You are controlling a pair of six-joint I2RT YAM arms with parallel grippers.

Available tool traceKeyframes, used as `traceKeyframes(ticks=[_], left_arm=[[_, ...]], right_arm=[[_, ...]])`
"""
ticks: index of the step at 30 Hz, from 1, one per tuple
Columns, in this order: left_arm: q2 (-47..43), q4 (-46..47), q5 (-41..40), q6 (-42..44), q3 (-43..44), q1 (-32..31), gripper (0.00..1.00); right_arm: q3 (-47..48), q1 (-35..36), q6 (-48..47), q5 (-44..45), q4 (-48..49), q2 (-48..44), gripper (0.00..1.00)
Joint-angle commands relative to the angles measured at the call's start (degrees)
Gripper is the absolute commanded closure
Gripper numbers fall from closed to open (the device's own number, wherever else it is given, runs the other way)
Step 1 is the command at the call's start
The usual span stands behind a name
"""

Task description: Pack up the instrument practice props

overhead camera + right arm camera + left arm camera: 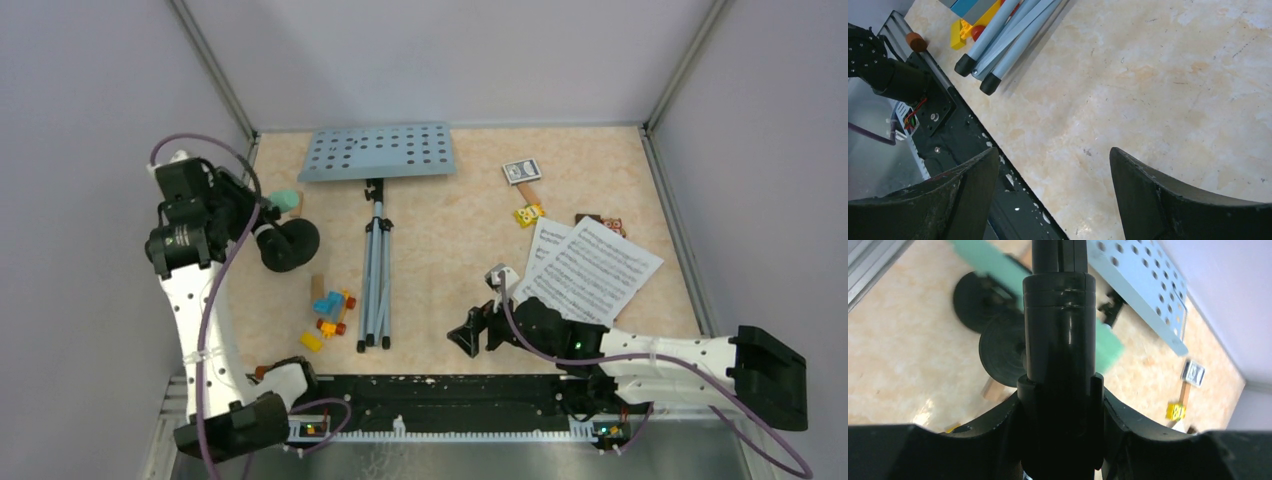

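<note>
My left gripper swings the black microphone across the tripod pole toward the white sheet-music pages next, then lowers it onto the table.
My left gripper [257,212] is shut on a black microphone [1060,330], a dark cylinder filling the middle of the left wrist view. Behind it lies the mint-green microphone [993,262] [285,200], over one black round-based mic holder [1000,352] [290,243]. The pale-blue perforated music desk [378,152] lies flat at the back, its pale-blue tripod pole [376,270] running toward me. White sheet-music pages [590,270] lie at the right. My right gripper [466,335] is open and empty, low over bare table near the front edge [1054,160]; the tripod feet [978,70] are to its left.
Colourful toy bricks [328,315] and a tan wooden block [317,285] lie left of the tripod pole. A small card box [521,170], a yellow brick [529,214] and a brown piece [603,223] lie at the back right. A black rail [450,395] runs along the front edge.
</note>
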Motion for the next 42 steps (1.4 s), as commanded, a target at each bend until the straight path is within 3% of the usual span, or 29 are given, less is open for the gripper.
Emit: traceKeyframes(ticks=[1,9,15,18,24,30,36,42], left_arm=[[1.48,7.71,-5.26,1.71,7.0,-15.59,1.0],[5.6,10.12,-17.33,-0.43,7.42,-43.75,1.0],[16.26,11.84,-25.57,-3.82,13.75,-63.9,1.0],[22.76,13.13,-25.78,-4.36,16.81,-69.78,1.0],[31.11,17.7,-23.6,-7.77,17.49,-73.18,1.0],[38.3,15.67,-21.22,-7.08,20.92,-73.99,1.0],[41.16,14.05,-10.03,7.95,23.67,-74.2,1.0],[39.29,12.25,-1.51,23.26,22.37,-74.18,0.99]], right_arm=[[-0.33,0.33,1.4,1.76,0.01,-1.93,0.21],[1.93,0.33,-1.0,7.69,-8.44,-10.84,0.21],[5.43,0.33,-3.31,16.99,-20.91,-23.72,0.21],[8.14,0.34,-3.13,22.23,-27.69,-30.93,0.21],[12.85,0.35,-2.98,28.46,-39.27,-41.18,0.21],[13.74,0.33,-6.34,28.62,-43.1,-44.23,0.21],[9.95,0.33,-13.31,22.04,-32.77,-43.39,0.2],[0.98,0.37,-21.74,13.87,-15.46,-42.77,0.14]])
